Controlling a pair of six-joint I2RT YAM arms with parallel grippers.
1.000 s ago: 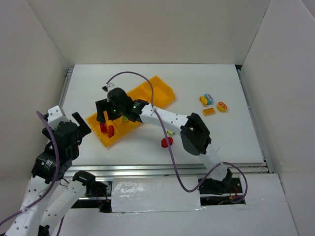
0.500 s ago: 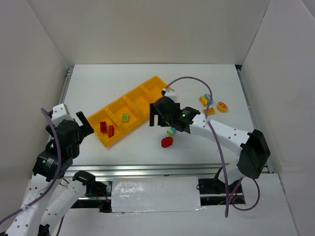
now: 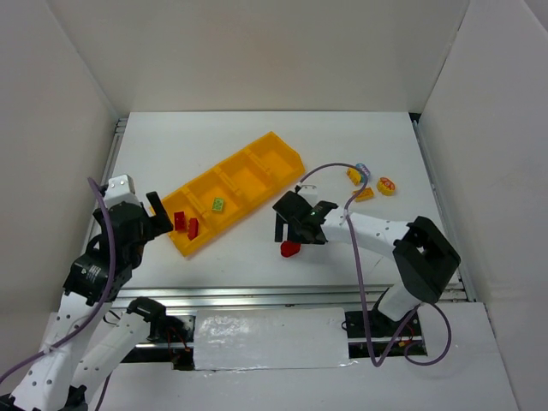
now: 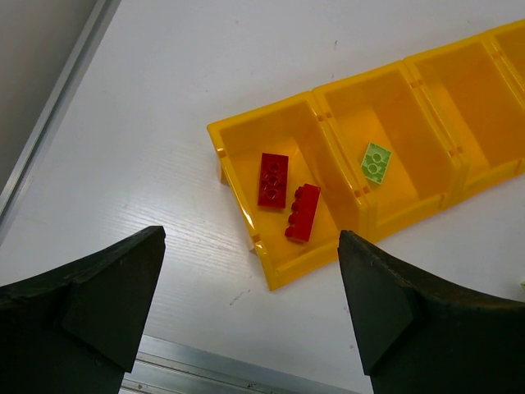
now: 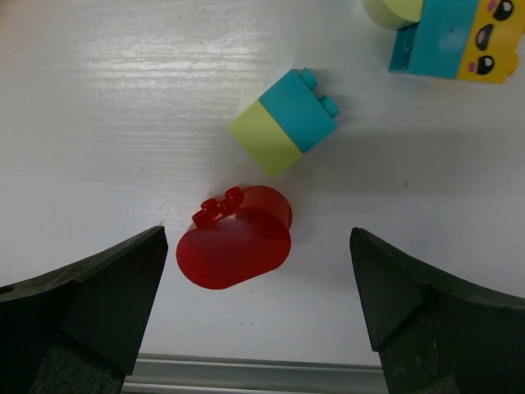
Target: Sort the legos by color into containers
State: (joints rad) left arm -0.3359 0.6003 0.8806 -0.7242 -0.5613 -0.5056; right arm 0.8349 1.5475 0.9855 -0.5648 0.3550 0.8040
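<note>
My right gripper should go down around the rounded ends of the red round-topped brick and close on it, since the brick is already between the open fingers.
The long orange-yellow tray lies diagonally at centre left, with four compartments. Its nearest compartment holds two red bricks, also seen from above. The second compartment holds one yellow-green brick. A red round-topped lego lies on the table. A teal and yellow-green brick lies just beyond it. My right gripper is open, low over the red lego, which sits between its fingers. My left gripper is open and empty beside the tray's near end.
Several loose legos lie at the right: an orange-yellow one, a teal one, an orange-yellow brick and a red and yellow round one. A teal and yellow face brick shows in the right wrist view. The table's metal front edge is close.
My right arm has swung from over the tray's near end to the right and down over the red round lego. My left arm has shifted slightly towards the tray.
</note>
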